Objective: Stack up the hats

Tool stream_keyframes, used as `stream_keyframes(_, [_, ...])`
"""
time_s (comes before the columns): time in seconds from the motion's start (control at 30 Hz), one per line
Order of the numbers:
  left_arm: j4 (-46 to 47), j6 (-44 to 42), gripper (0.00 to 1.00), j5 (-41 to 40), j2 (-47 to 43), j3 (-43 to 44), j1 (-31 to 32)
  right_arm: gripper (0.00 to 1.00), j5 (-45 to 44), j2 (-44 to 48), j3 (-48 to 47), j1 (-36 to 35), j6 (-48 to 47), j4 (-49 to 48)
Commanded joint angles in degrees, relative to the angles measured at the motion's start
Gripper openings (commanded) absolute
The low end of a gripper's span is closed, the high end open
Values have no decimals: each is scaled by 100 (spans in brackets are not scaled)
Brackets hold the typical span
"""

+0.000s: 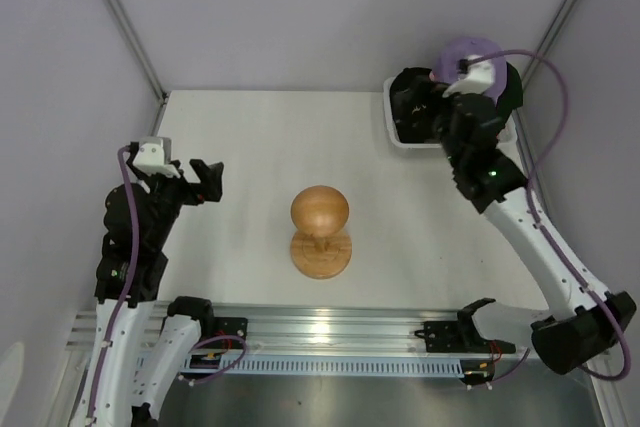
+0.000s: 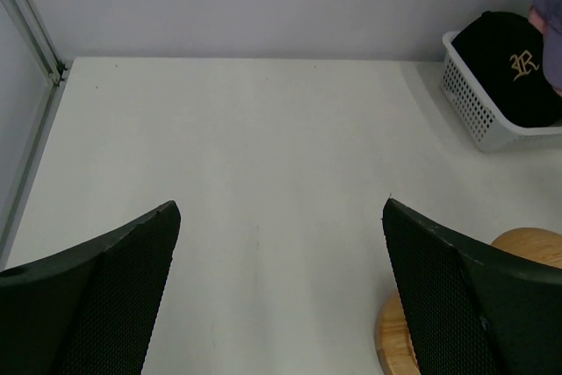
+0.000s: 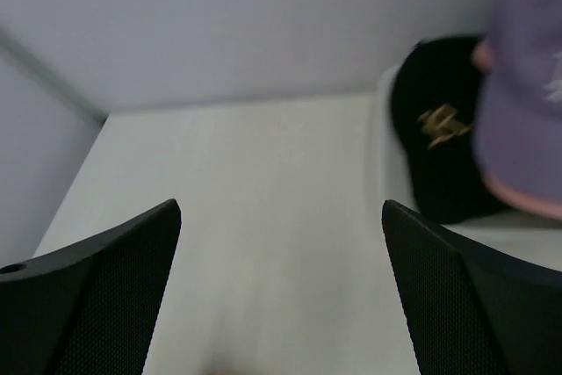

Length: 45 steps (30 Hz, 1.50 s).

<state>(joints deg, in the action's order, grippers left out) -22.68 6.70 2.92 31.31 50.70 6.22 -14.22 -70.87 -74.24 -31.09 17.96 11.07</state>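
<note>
My right gripper is above the purple hat's brim edge (image 3: 539,199), which is to its right in the wrist view. I will lower it that way to close, because that edge is on top.
A black hat (image 2: 507,66) with a gold logo lies in the white mesh basket (image 2: 479,122) at the far right of the table. A purple hat (image 1: 468,49) sits on top at the basket's far side, and the right wrist view shows this purple hat (image 3: 525,103) beside the black hat (image 3: 439,151), with a pink edge under it. My right gripper (image 1: 410,105) hovers at the basket's left end. In its own view the right gripper (image 3: 281,208) is open and holds nothing. My left gripper (image 1: 205,182) is at the left of the table. This left gripper (image 2: 281,208) is open over bare table.
A round wooden stand (image 1: 320,232) with a domed top stands in the middle of the table, and its edge (image 2: 527,248) shows behind my left gripper's right finger. Walls close the back and both sides. A metal rail (image 1: 330,332) runs along the near edge.
</note>
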Motion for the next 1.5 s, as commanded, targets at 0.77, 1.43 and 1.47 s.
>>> stream_keyframes(0.77, [-290, -63, 99, 754, 640, 371, -472, 88, 3883, -3002, 401, 4568, 331, -2908])
stream_keyframes(1.43, [-184, -134, 99, 868, 780, 309, -595, 14, 5095, -3478, 129, 4744, 736, -3981])
stream_keyframes(1.47, [-184, -134, 99, 877, 780, 318, -595, 5, 5130, -3434, 111, 4744, 771, -3964])
